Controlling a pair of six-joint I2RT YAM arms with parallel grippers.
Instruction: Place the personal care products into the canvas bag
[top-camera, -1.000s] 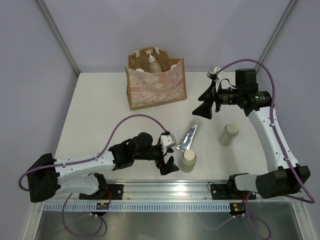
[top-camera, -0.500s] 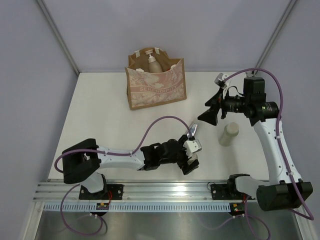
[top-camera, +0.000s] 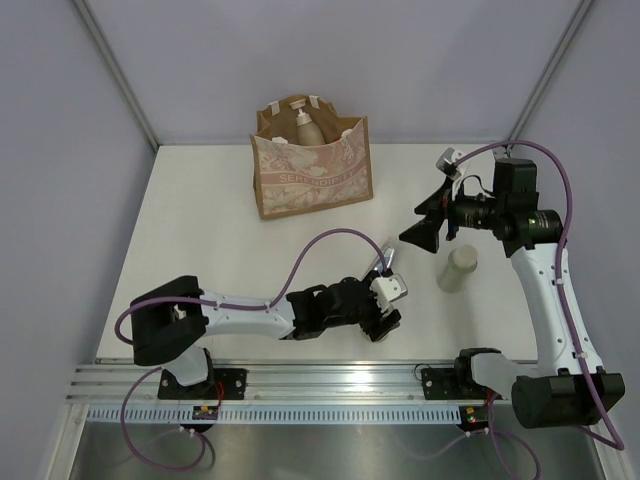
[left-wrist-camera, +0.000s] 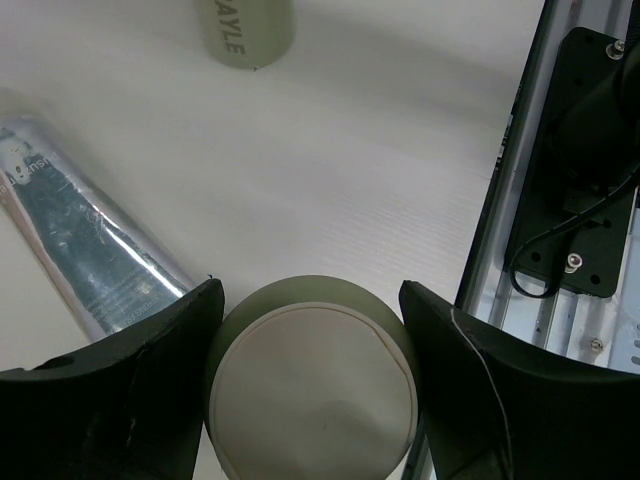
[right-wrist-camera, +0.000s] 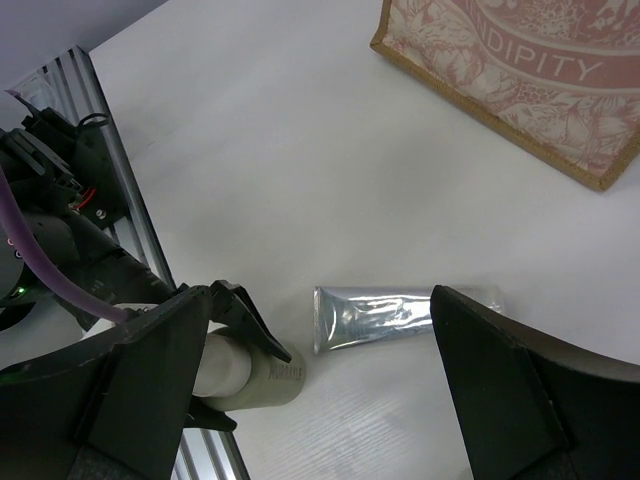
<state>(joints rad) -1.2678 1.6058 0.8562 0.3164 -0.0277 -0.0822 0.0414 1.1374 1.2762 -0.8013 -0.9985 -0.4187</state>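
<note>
My left gripper raises the pale green bottle near the front edge next, swings it outward over the bag's opening (top-camera: 328, 129), lowers it in and releases it. The canvas bag gapes upward.
My left gripper (top-camera: 383, 308) is shut on an upright pale green bottle (left-wrist-camera: 312, 385) near the front edge; its fingers (left-wrist-camera: 110, 400) press both sides below the cream cap. The bottle also shows in the right wrist view (right-wrist-camera: 262, 372). The silver-blue tube (left-wrist-camera: 80, 250) lies flat just beside it (right-wrist-camera: 400, 315). A second pale green bottle (top-camera: 458, 268) stands to the right. My right gripper (top-camera: 425, 225) hangs open and empty above the table, left of that bottle. The canvas bag (top-camera: 312, 175) stands at the back with a beige bottle (top-camera: 305, 125) inside. The orange and dark green bottles are out of view.
The metal rail (top-camera: 330, 375) with the arm bases runs along the near edge, close in front of the held bottle (left-wrist-camera: 560, 200). The left arm's purple cable (top-camera: 320, 245) loops over the table middle. Grey walls enclose the back and sides.
The left arm swung right from beside the bottle and closed its fingers round it. The right gripper moved right and slightly down, away from the bag.
</note>
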